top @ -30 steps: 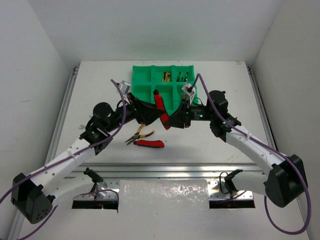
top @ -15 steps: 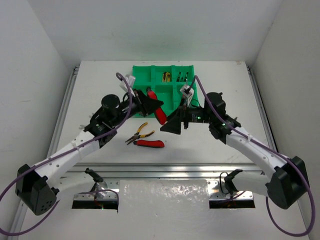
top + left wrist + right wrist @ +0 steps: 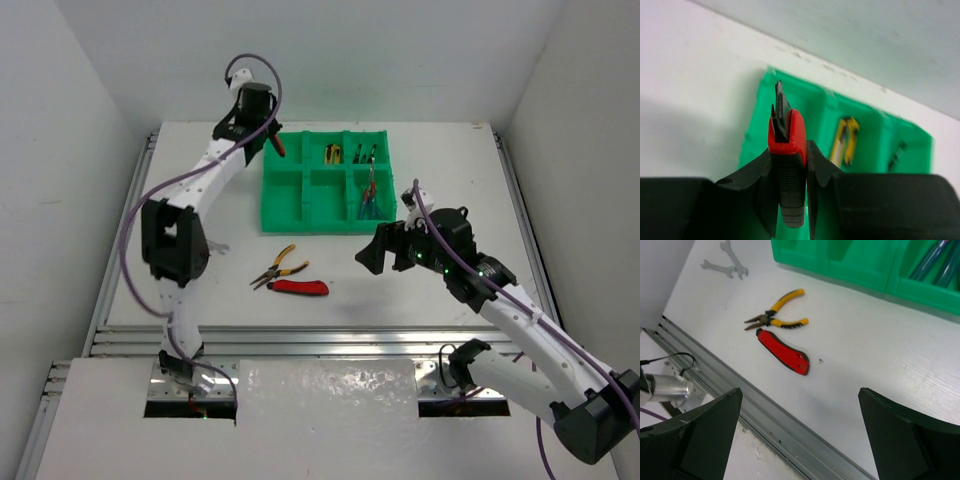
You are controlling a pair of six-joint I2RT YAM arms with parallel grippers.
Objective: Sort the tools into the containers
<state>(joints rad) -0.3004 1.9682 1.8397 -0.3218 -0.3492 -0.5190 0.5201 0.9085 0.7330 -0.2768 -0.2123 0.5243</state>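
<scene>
The utility knife in my left gripper comes down toward the tray's empty far corner section (image 3: 286,153) beneath the knife next, and then the gripper opens.
My left gripper (image 3: 268,138) (image 3: 790,156) is shut on a red and black utility knife (image 3: 788,140), held in the air over the back left corner of the green tray (image 3: 300,205) (image 3: 755,125). My right gripper (image 3: 372,256) (image 3: 800,435) hangs open and holds nothing, in front of the tray's right side. Yellow-handled pliers (image 3: 279,266) (image 3: 777,317) and a second red knife (image 3: 298,287) (image 3: 782,352) lie on the table in front of the tray. Blue and green screwdrivers (image 3: 369,196) (image 3: 935,262) fill the front right compartment.
The back middle compartment holds two yellow knives (image 3: 333,153) (image 3: 845,142) and the back right one dark screwdrivers (image 3: 368,153). Two silver wrenches (image 3: 725,260) lie left of the pliers. The metal rail (image 3: 770,415) edges the table's near side. White walls enclose the table.
The right gripper let go of the red knife, opened wide and drew back toward the near right. The left gripper closed on that knife and swung it over to the tray's back left corner.
</scene>
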